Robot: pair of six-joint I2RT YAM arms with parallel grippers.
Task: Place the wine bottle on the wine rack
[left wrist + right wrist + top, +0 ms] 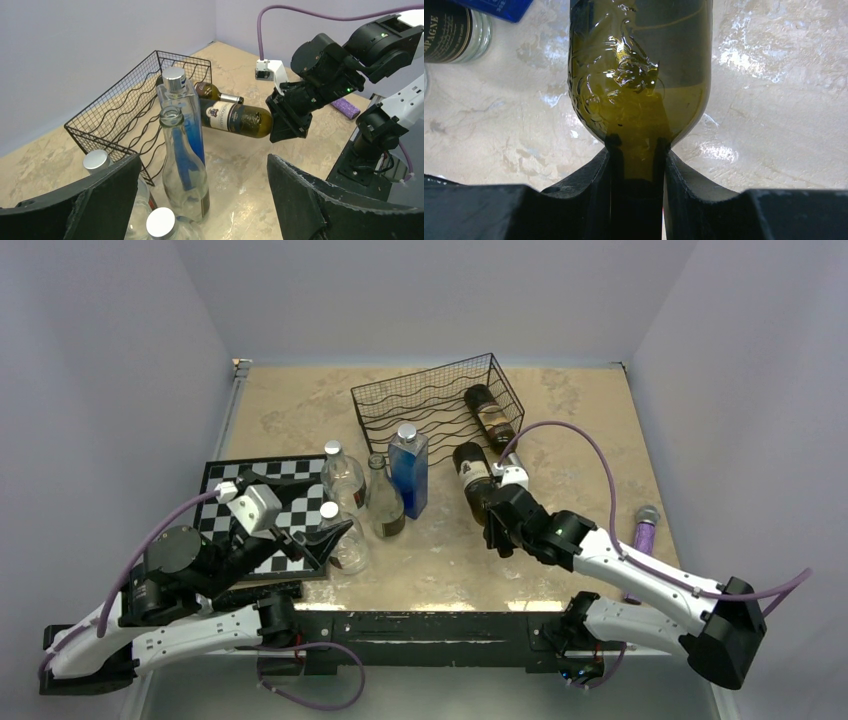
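I should next slide the held bottle base-first outward into the rack's empty slot (449,421) beside the dark bottle with my right gripper, then release it. The slot lies outward of the gripper.
The black wire wine rack (420,400) stands at the back middle of the table, with one dark bottle (490,415) lying at its right end. My right gripper (497,525) is shut on the neck of a dark green wine bottle (472,478), which lies roughly level, base towards the rack and just in front of it. In the right wrist view the neck sits between my fingers (589,175) below the bottle's shoulder (639,75). The left wrist view shows this bottle (235,117) beside the rack (125,110). My left gripper (320,540) is open and empty by the clear bottles.
A tall blue bottle (408,470), a clear glass bottle (385,502) and two capped clear bottles (342,478) (345,540) stand left of the held bottle. A chessboard (225,485) lies at the left. A purple object (644,528) lies at the right edge.
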